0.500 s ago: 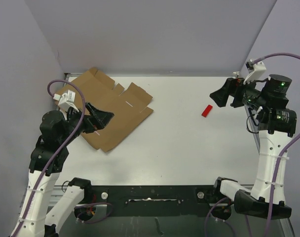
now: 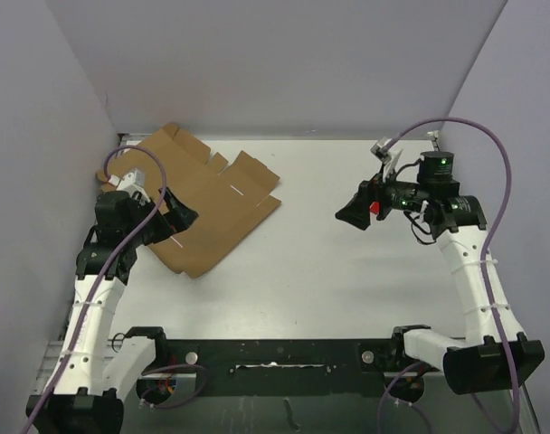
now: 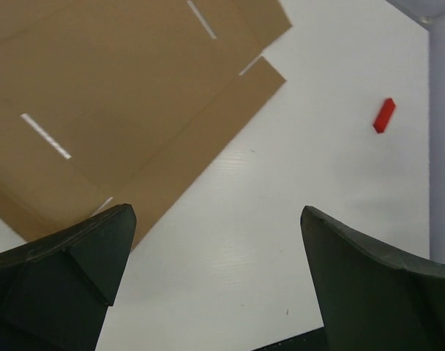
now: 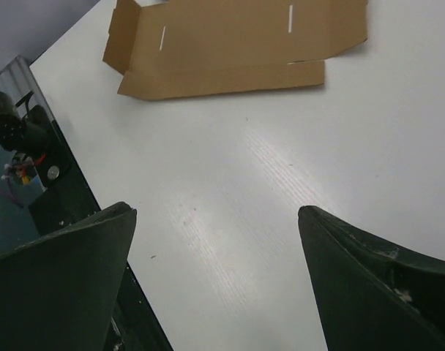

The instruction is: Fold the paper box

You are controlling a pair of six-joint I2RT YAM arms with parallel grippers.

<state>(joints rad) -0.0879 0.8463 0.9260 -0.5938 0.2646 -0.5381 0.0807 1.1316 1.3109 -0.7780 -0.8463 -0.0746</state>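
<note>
The left gripper moves sideways and down onto the box's side edge next, since that edge is below it and to its left in the top view.
The paper box point(image 2: 207, 194) lies flat and unfolded at the table's back left, brown cardboard with flaps and slits. It also shows in the left wrist view point(image 3: 120, 95) and, further off, in the right wrist view point(image 4: 237, 44). My left gripper point(image 2: 180, 220) is open and empty over the box's near left part; in its own view point(image 3: 215, 212) the jaws stand wide apart above the box's edge and bare table. My right gripper point(image 2: 352, 214) is open and empty over bare table right of centre, and its own view point(image 4: 215, 212) shows only table between the jaws.
A small red block point(image 2: 375, 208) lies under the right wrist, partly hidden; it shows whole in the left wrist view point(image 3: 384, 115). The black base rail point(image 2: 275, 357) runs along the near edge. Grey walls close in the back and both sides.
The right arm has swung left and down, bringing its gripper from the far right to over the red block. The left arm has pulled back slightly towards the left. The box has not moved.
</note>
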